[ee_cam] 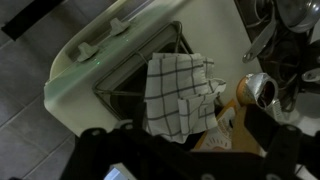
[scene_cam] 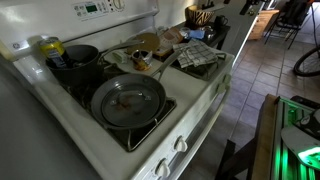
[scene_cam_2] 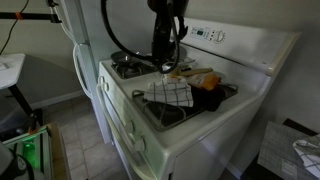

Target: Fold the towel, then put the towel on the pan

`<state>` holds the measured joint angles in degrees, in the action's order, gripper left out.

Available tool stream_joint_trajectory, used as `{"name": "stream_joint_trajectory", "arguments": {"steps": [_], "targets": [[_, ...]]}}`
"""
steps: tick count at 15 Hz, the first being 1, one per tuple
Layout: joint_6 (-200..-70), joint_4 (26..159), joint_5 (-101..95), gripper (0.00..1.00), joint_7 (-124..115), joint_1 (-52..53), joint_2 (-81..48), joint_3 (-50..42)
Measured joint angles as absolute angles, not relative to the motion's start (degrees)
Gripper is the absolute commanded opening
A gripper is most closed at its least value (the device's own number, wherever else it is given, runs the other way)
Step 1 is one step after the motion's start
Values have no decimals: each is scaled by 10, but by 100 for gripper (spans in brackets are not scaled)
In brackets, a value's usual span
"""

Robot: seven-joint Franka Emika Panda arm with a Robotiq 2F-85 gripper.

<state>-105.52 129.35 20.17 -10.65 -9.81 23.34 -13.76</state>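
Note:
The towel's edge (scene_cam_2: 170, 102) (ee_cam: 150, 116) beside the bare grate is clear of the orange-brown board, so I should lower my gripper onto it next from above the stove, with its fingers still spread.
The white grid-checked towel (scene_cam: 200, 57) lies rumpled on a burner near the stove's edge. It also shows in an exterior view (scene_cam_2: 172, 94) and in the wrist view (ee_cam: 175, 95). The large grey pan (scene_cam: 128, 100) with brownish residue sits on another burner, apart from the towel; in an exterior view (scene_cam_2: 128, 67) it is at the far end of the stove. My gripper (scene_cam_2: 164, 62) hangs above the stove just behind the towel. In the wrist view the gripper (ee_cam: 190, 150) has its dark fingers spread and empty above the towel. The arm is only partly seen in the exterior view that shows the pan best.
A dark deep pot (scene_cam: 80, 60) stands on a back burner, and a small open tub with food (scene_cam: 137, 60) stands between the burners. An orange-brown board with items (ee_cam: 232, 115) lies beside the towel. The stove's control panel (scene_cam_2: 215, 35) rises behind.

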Motion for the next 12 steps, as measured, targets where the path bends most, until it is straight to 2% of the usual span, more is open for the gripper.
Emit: {"name": "stream_joint_trajectory", "arguments": {"steps": [5,12], "targets": [[-1058,1294,202,100,-98,-98,229,-123],[-1069,1347,203,100,4,-107,191,-151]]}}
